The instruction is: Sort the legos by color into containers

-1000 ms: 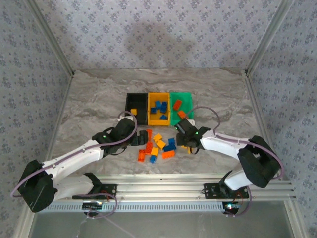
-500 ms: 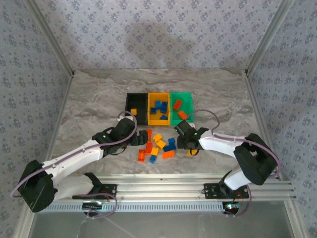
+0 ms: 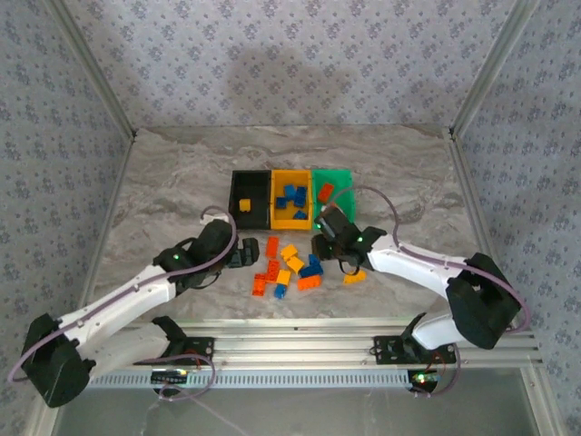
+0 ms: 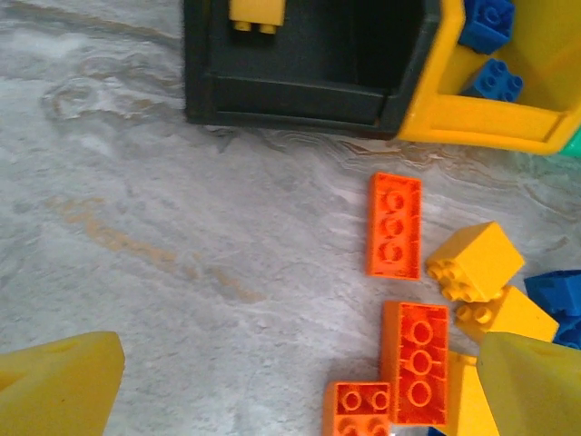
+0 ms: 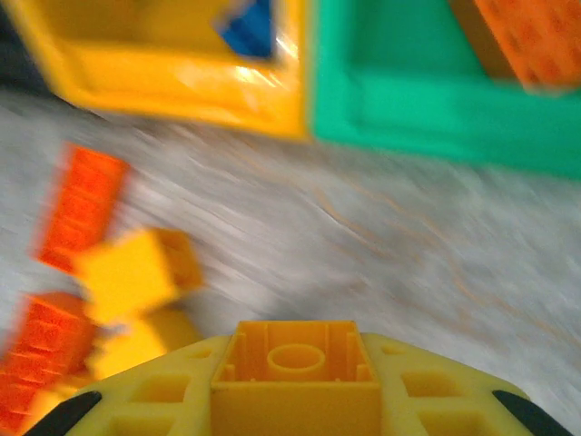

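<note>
The right gripper swings outward past the yellow-orange bin to the black bin (image 3: 250, 211) next, then releases its brick beside the matching one.
Three containers stand in a row: a black bin (image 3: 250, 211) with one yellow-orange brick (image 4: 256, 14), a yellow-orange bin (image 3: 291, 216) with several blue bricks (image 4: 495, 77), and a green bin (image 3: 343, 180) with a red-orange brick (image 5: 531, 36). Loose legos (image 3: 287, 267) in blue, yellow-orange and red-orange lie in front of them. My right gripper (image 3: 323, 229) (image 5: 296, 381) is shut on a yellow-orange brick (image 5: 296, 359), held above the table just short of the yellow-orange bin (image 5: 182, 68) and the green bin (image 5: 436, 113). My left gripper (image 3: 245, 256) (image 4: 300, 400) is open beside the pile's left edge, above the table, with nothing (image 4: 395, 224) between its fingers (image 4: 54, 391).
One yellow-orange brick (image 3: 355, 275) lies apart, right of the pile and under my right arm. Bare marble table (image 3: 163, 191) stretches left, right and behind the bins. Patterned walls and metal rails close in the table.
My right gripper has closed on a yellow-orange brick and lifted it up and left toward the bins. My left arm has drawn back slightly left, still open.
</note>
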Tool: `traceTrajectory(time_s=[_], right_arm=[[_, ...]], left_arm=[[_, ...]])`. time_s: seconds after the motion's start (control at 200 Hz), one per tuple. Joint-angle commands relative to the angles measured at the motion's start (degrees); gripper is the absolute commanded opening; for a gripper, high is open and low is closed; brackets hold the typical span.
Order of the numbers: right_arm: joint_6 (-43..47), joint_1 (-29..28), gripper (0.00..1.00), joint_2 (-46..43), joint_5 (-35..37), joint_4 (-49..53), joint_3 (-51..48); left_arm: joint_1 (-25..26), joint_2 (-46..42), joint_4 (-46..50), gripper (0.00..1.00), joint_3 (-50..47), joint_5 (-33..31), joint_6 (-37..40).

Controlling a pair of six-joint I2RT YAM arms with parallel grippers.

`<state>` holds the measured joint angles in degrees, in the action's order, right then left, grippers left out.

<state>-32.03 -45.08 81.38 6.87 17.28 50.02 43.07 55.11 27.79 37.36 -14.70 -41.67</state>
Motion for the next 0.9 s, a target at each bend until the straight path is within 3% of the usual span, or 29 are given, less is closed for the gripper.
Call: traceTrajectory(time_s=[0.0,0.31,0.535,0.65,0.799,0.894], right_arm=[[3.9,-1.2,0.26,5.0,-3.7,-3.7,8.2],[8.1,-1.1,0.27,29.9,-9.0,-3.5,38.2],[7.6,-0.1,0.3,42.8,-8.7,0.3,54.2],[7.1,0.2,0.37,45.5,-8.1,1.4,59.2],[5.6,0.8,0.59,45.1,-7.5,1.2,61.4],[4.5,1.2,0.66,42.2,-7.1,-0.6,59.5]], left_arm=[[-0.7,-3.3,4.7,1.0,-1.8,-2.8,-1.9],[-1.2,-8.6,6.5,1.0,-6.5,-2.2,-5.6],[-1.2,-10.1,5.9,1.0,-7.7,-0.9,-6.1],[-1.2,-10.3,5.2,1.0,-7.9,0.6,-6.1],[-1.2,-8.6,4.2,1.0,-7.3,3.8,-3.8],[-1.2,-7.8,2.0,1.0,-7.6,6.1,-2.7]])
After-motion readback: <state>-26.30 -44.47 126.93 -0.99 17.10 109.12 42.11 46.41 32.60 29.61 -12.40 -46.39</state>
